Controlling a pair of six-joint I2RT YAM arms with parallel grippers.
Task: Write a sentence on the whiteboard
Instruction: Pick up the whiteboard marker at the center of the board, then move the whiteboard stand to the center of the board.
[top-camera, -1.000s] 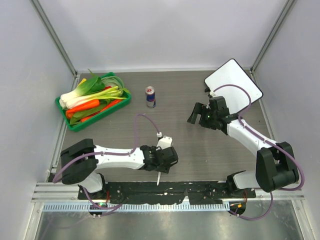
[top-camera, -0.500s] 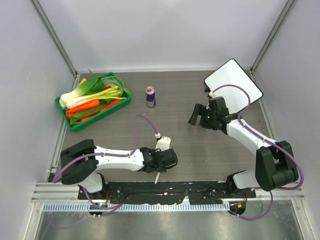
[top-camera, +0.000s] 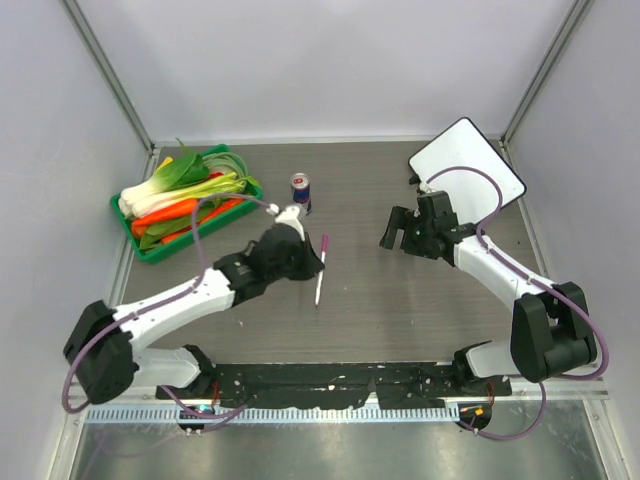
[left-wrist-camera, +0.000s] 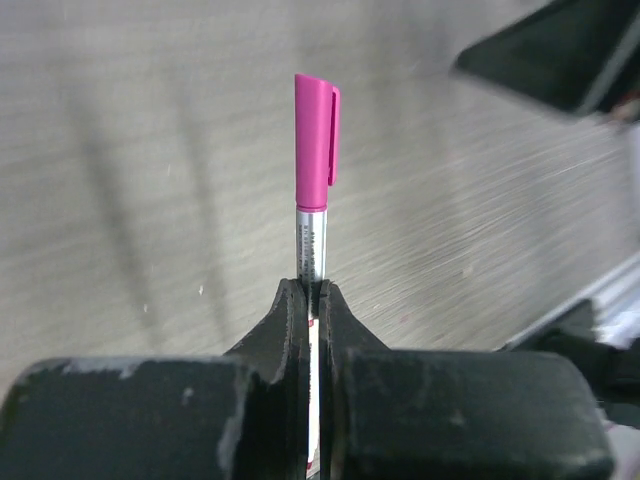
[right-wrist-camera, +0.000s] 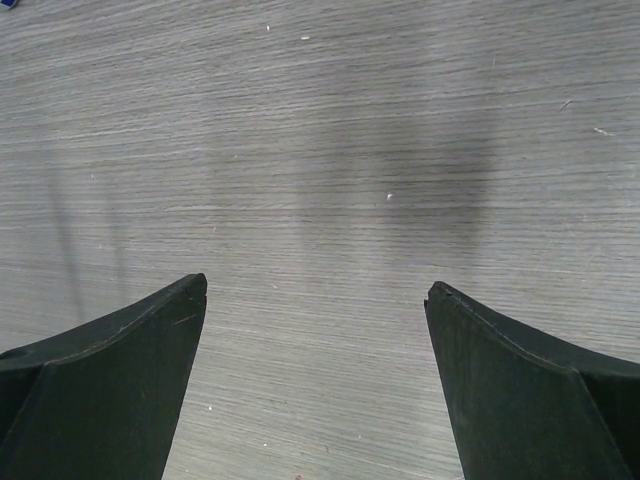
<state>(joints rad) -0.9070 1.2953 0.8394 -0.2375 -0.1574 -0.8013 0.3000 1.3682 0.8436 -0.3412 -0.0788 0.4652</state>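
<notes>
My right gripper moves toward the whiteboard's near edge (top-camera: 461, 218) next, which lies farther outward and to its right in the top view. It turns to match the edge's slant and descends.
My left gripper (top-camera: 308, 264) is shut on a marker (top-camera: 320, 270) with a pink cap and a white barrel, held above the middle of the table. In the left wrist view the capped marker (left-wrist-camera: 315, 150) sticks out past the closed fingertips (left-wrist-camera: 290, 300). The whiteboard (top-camera: 466, 165) lies at the far right corner, white and blank; no sentence shows on it. My right gripper (top-camera: 390, 228) hovers left of the whiteboard, open and empty, its two fingers (right-wrist-camera: 120, 360) wide apart over bare wood grain.
A green tray (top-camera: 152, 252) holding leeks, carrots and greens sits at the far left. A small drink can (top-camera: 300, 193) stands upright at the back centre, just beyond the marker. Metal frame posts and white walls enclose the table.
My left gripper closed on the marker near the front edge, then lifted it and swung it back toward the table's middle. The right arm has barely moved.
</notes>
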